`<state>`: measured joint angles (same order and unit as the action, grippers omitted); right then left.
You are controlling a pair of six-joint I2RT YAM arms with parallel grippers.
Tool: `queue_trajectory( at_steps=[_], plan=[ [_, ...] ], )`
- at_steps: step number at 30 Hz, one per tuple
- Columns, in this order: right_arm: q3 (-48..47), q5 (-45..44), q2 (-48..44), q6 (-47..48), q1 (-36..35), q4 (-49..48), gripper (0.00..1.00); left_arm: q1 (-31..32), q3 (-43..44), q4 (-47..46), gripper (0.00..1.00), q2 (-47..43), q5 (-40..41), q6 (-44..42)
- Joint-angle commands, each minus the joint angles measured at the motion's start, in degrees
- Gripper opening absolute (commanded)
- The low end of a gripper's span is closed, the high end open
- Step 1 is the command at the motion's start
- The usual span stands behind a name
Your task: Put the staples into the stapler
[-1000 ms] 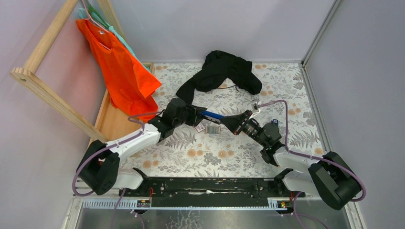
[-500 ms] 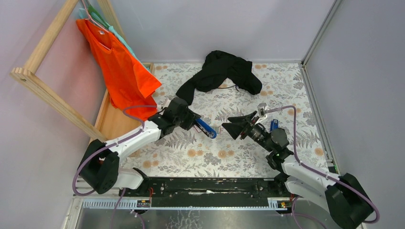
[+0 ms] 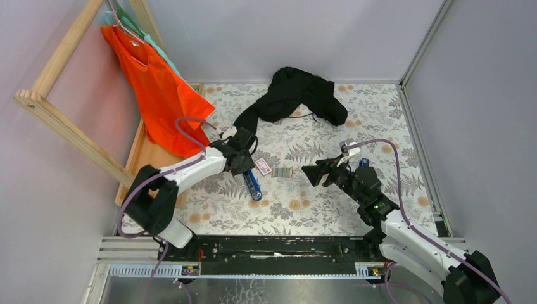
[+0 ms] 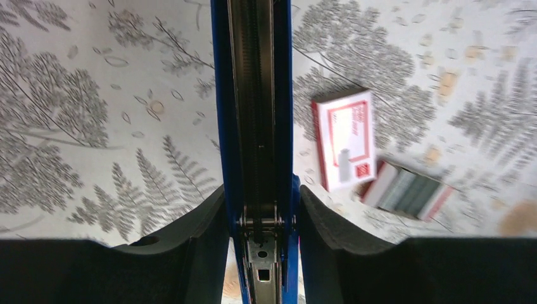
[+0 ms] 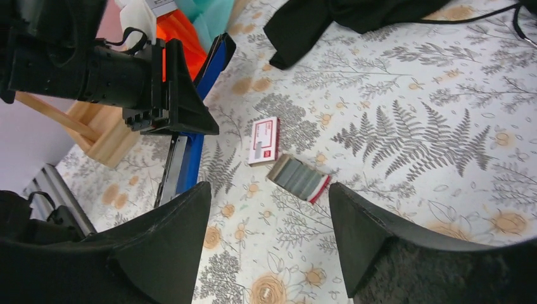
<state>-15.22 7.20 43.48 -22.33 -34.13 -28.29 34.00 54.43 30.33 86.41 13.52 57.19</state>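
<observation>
The robot's left gripper is to go down next to the floral mat (image 4: 302,154) beside the white-and-red box, and then let go of the blue stapler.
My left gripper (image 3: 243,166) (image 4: 261,218) is shut on the blue stapler (image 3: 252,186) (image 4: 253,95), its fingers pressed on both blue sides. The stapler's dark metal channel faces the left wrist camera, and its free end points toward the near edge. The staples lie on the floral mat just right of it: a white-and-red box (image 3: 263,166) (image 4: 345,139) (image 5: 265,140) and, beside it, a grey tray of strips (image 3: 283,172) (image 4: 408,190) (image 5: 299,177). My right gripper (image 3: 311,172) (image 5: 269,212) hovers open, right of the tray, with nothing between its fingers.
A black garment (image 3: 294,95) lies at the back of the mat. An orange shirt (image 3: 161,95) hangs on a wooden rack (image 3: 69,130) at the left. Grey walls close in the back and right sides.
My right gripper has opened, let go of the stapler's end and drawn back to the right. My left gripper has swung the stapler from pointing right to pointing toward the near edge.
</observation>
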Motion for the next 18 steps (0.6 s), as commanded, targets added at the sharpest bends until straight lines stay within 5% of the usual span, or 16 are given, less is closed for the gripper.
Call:
queue_trajectory(
  at_steps=[1, 8, 18],
  plan=[
    [-3.9, -4.3, -2.2, 3.5, -0.2, 7.3, 0.76, -2.1, 4.9, 3.8, 0.0, 5.7, 2.9, -9.9],
    [-4.5, -7.0, -4.0, 3.9, -0.2, 10.6, 0.78, -4.5, 6.1, 3.8, 0.0, 10.2, 3.3, -12.9],
    [-5.7, -11.4, -2.9, 3.9, -0.2, 13.6, 0.78, -5.9, 5.6, -0.1, 0.22, 15.6, 0.4, -14.4]
  ],
)
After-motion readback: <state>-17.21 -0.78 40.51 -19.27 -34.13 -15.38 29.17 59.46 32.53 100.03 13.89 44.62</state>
